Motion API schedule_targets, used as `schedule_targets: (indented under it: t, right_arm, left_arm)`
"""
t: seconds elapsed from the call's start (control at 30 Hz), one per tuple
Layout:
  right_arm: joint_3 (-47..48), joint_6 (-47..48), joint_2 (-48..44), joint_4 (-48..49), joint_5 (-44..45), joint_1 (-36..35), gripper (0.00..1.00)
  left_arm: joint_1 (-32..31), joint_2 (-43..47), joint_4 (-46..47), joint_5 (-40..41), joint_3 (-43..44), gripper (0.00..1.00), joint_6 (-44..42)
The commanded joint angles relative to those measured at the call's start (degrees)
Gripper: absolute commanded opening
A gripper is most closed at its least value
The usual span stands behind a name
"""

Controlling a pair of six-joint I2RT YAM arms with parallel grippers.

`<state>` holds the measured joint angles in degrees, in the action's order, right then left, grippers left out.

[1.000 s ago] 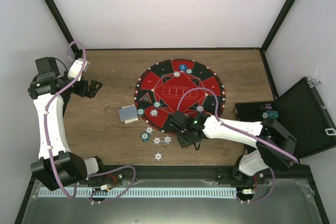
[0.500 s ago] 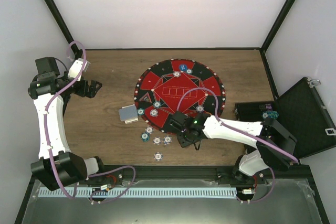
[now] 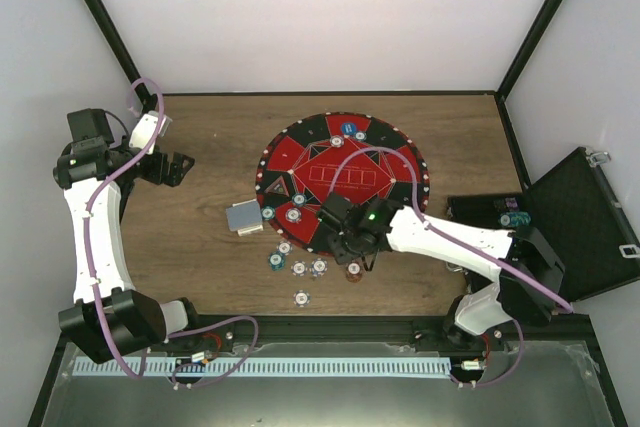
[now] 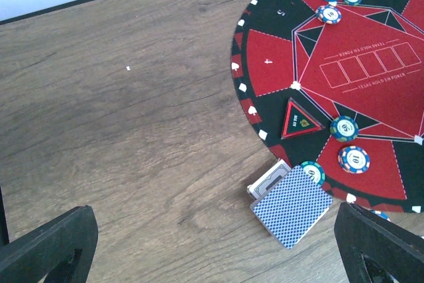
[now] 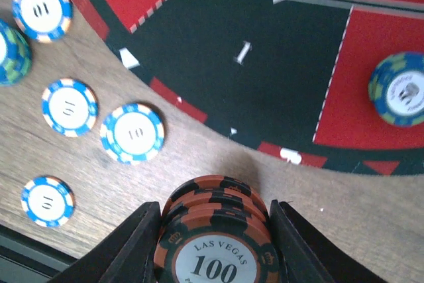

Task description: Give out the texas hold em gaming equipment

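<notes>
Next, my right gripper moves outward and to the left in the top view, lowers and releases, because the spot beside the red triangle is bare.
Between the fingers of my right gripper [image 5: 215, 243] sits a short stack of orange-and-black "100" poker chips [image 5: 215, 230], and the gripper is shut on it just off the near rim of the round mat [image 5: 218, 64]. From above, another orange stack [image 3: 353, 269] shows on the wood by that gripper [image 3: 353, 261]. Blue-and-white chips [image 5: 132, 132] lie on the wood to its left. A deck of blue-backed playing cards [image 4: 291, 205] rests at the mat's left rim. My left gripper [image 4: 215, 253] hangs open over bare wood, far left of the cards.
More chips [image 3: 293, 214] and a blue button disc [image 3: 347, 127] sit on the red-and-black mat [image 3: 395, 162]. Loose chips [image 3: 300, 297] lie near the front edge. An open black case [image 3: 580, 227] stands at the right, with chips [image 3: 515, 217] in it.
The right gripper has closed a little onto the orange stack, and its wrist has shifted up and left toward the mat. The left arm has not moved.
</notes>
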<state>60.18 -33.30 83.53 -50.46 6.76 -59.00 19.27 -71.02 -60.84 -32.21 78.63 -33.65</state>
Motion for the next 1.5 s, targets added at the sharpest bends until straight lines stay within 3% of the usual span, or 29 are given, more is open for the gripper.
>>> schedule_targets:
  t: [0.0, 0.4, 0.77, 1.0, 1.3, 1.4, 1.47]
  right_arm:
    - [6.04, 3.39, 1.67, -0.69, 2.17, 2.40, 0.24]
    - [30.05, 15.49, 26.67, 6.57, 2.65, 12.13, 0.20]
    - [51.55, 20.48, 46.82, 6.69, 2.60, 15.40, 0.18]
    - [58.09, 20.85, 53.59, 6.20, 1.55, 15.63, 0.18]
    - [58.28, 21.26, 56.26, 6.56, 1.35, 15.85, 0.19]
    - [58.49, 21.43, 56.20, 6.03, 1.07, 15.85, 0.32]
    - [58.70, 21.52, 55.61, 5.68, 1.40, 15.85, 0.54]
  left_arm:
    - [0.33, 0.27, 0.75, -0.91, -0.14, 1.00, -0.18]
    - [0.33, 0.05, 0.02, -1.76, 0.04, 1.00, -0.13]
    - [0.33, -1.29, 0.72, -2.58, -0.56, 1.00, -0.99]
    - [0.33, -1.64, 0.78, -2.25, -0.76, 1.00, -1.40]
    - [0.33, -2.10, 0.43, -1.91, -0.78, 1.00, -1.83]
    - [0.33, -1.99, 0.20, -1.71, -0.54, 1.00, -2.05]
    - [0.33, -1.86, 0.12, -1.57, -0.41, 1.00, -2.06]
